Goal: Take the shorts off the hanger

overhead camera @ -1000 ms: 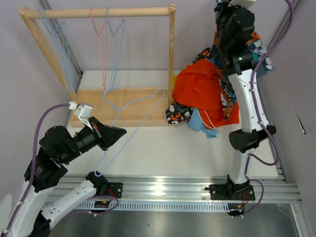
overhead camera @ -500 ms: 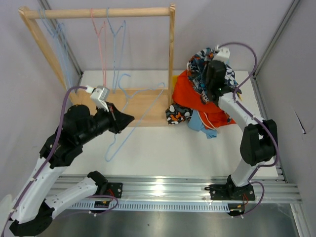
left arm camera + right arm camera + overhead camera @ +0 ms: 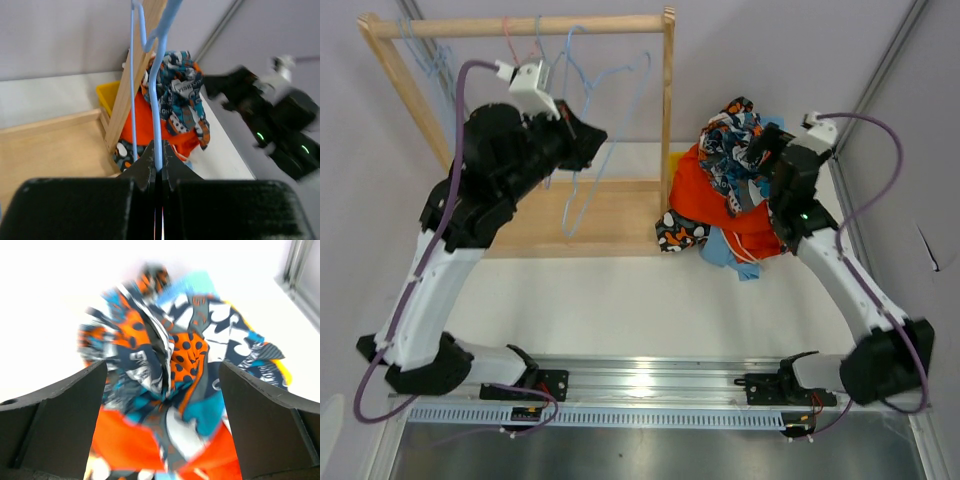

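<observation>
Next, my left gripper goes outward and sets the hanger's hook over the rod's open part by the rack's heap-side post, because the hanger is bare.
A bare light blue wire hanger [image 3: 610, 110] hangs from my left gripper [image 3: 592, 135], which is raised beside the wooden rack's rod. In the left wrist view that gripper [image 3: 158, 156] is shut on the hanger's wire [image 3: 159, 100]. The shorts lie in a heap at the right of the table. The blue-orange-white print pair [image 3: 730, 140] is on top of the plain orange pair [image 3: 705, 190]. A black-orange-white print pair [image 3: 675, 232] and a light blue pair [image 3: 720, 250] stick out below. My right gripper [image 3: 757, 152] hovers over the heap. It stands open [image 3: 162, 405], clear of the print pair [image 3: 170, 355], jaws wide apart.
The wooden rack [image 3: 520, 25] stands at the back left on a wooden base [image 3: 610, 215]. A pink hanger [image 3: 510, 45] and blue hangers [image 3: 430, 60] hang from its rod. A yellow bin [image 3: 107, 95] sits behind the rack's right post.
My left arm has lifted the blue hanger from low over the table up to the rack's rod. My right arm came down with the print shorts onto the heap and opened.
</observation>
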{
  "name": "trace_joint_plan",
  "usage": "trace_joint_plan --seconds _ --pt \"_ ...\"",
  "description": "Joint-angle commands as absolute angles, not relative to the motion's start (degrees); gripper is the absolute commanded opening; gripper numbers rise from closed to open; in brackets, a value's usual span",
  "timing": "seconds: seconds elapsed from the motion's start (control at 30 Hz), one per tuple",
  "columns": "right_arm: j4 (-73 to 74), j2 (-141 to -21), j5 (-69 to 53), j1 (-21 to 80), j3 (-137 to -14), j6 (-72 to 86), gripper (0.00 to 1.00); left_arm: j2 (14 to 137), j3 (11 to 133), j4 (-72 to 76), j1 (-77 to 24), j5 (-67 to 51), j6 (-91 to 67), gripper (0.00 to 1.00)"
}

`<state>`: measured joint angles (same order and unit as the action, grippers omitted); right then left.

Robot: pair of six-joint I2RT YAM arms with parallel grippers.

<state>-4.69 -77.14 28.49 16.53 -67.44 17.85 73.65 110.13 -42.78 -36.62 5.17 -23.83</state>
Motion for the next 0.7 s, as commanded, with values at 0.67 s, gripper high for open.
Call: trace_joint_plan --seconds 0.67 --pt "21.9 -28.0 16.4 19.2 -50.4 25.9 0.99 107.9 143.9 -39.5 -22.9 1.5 -24.8 0.00"
